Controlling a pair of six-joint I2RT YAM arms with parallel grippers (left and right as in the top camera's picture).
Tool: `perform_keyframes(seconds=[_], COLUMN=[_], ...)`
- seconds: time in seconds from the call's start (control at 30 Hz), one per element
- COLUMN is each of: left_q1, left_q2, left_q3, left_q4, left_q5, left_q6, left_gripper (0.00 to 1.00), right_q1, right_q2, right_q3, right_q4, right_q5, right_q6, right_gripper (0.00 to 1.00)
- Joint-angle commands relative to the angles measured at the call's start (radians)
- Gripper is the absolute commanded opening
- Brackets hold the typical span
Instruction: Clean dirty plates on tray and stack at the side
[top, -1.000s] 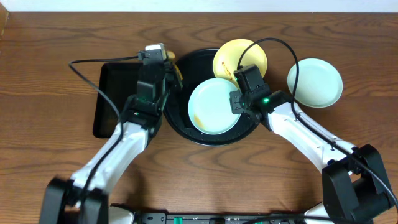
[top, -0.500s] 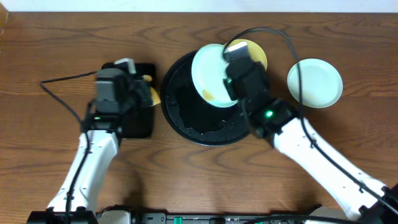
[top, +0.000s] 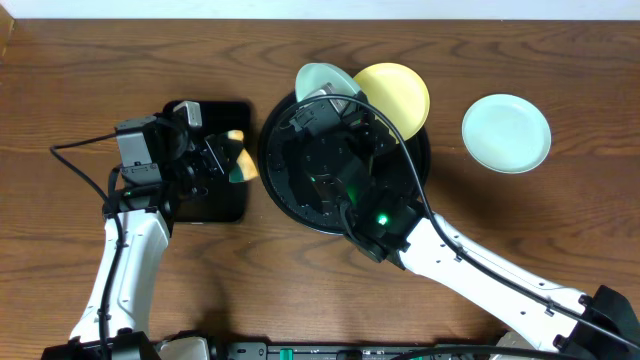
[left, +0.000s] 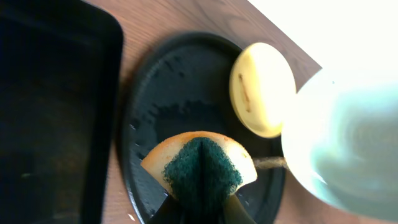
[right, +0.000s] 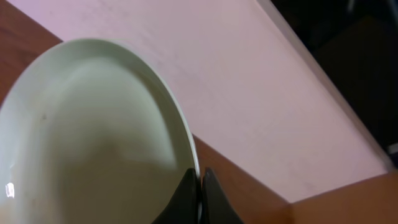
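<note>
My left gripper shifts away from the round tray, tilts downward and lowers inside the rectangular black tray next, since that tray is empty beside the sponge.
My right gripper (right: 199, 186) is shut on the rim of a pale mint-blue plate (right: 93, 137) and holds it tilted, raised over the far part of the round black tray (top: 285, 190); the plate also shows in the overhead view (top: 318, 80). A pale yellow plate (top: 395, 95) with a brown smear leans on the tray's far rim. A second mint-blue plate (top: 506, 132) lies flat on the bare wood at the right. My left gripper (left: 200, 208) is shut on a yellow sponge with a dark green pad (left: 200, 171), left of the tray.
A smaller rectangular black tray (top: 215, 205) lies left of the round tray, under my left gripper. The right arm (top: 380, 215) covers much of the round tray. A pale wall edge runs along the far side of the table.
The right arm has lifted the mint-blue plate off the tray and tilted it up toward the far rim. The left arm has drawn back left with the sponge over the rectangular tray.
</note>
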Motion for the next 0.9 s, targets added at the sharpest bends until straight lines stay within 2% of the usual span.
perform_keyframes(seconds=[0.0, 0.17, 0.37, 0.57, 0.7, 0.87], left_q1=[0.002, -0.002, -0.002, -0.002, -0.002, -0.002], left_q2=[-0.011, -0.011, -0.011, -0.011, -0.011, -0.011], left_q3=[0.004, 0.004, 0.004, 0.004, 0.004, 0.004], left_q4=[-0.008, -0.01, -0.002, -0.002, -0.002, -0.002], left_q5=[0.135, 0.243, 0.222, 0.056, -0.068, -0.084], left_q6=[-0.005, -0.014, -0.014, -0.014, -0.018, -0.015], left_gripper=[0.08, 0.08, 0.08, 0.08, 0.08, 0.08], right_q1=[0.007, 0.007, 0.007, -0.045, -0.142, -0.307], right_q2=[0.005, 0.005, 0.005, 0.005, 0.005, 0.006], right_q3=[0.012, 0.011, 0.009, 0.009, 0.009, 0.008], right_q4=[0.022, 0.024, -0.022, -0.254, -0.382, -0.462], right_q5=[0.08, 0.08, 0.053, -0.133, -0.41, -0.755], right_q6=[-0.064, -0.064, -0.044, 0.297, 0.531, 0.698], right_gripper=[0.01, 0.01, 0.01, 0.01, 0.01, 0.01])
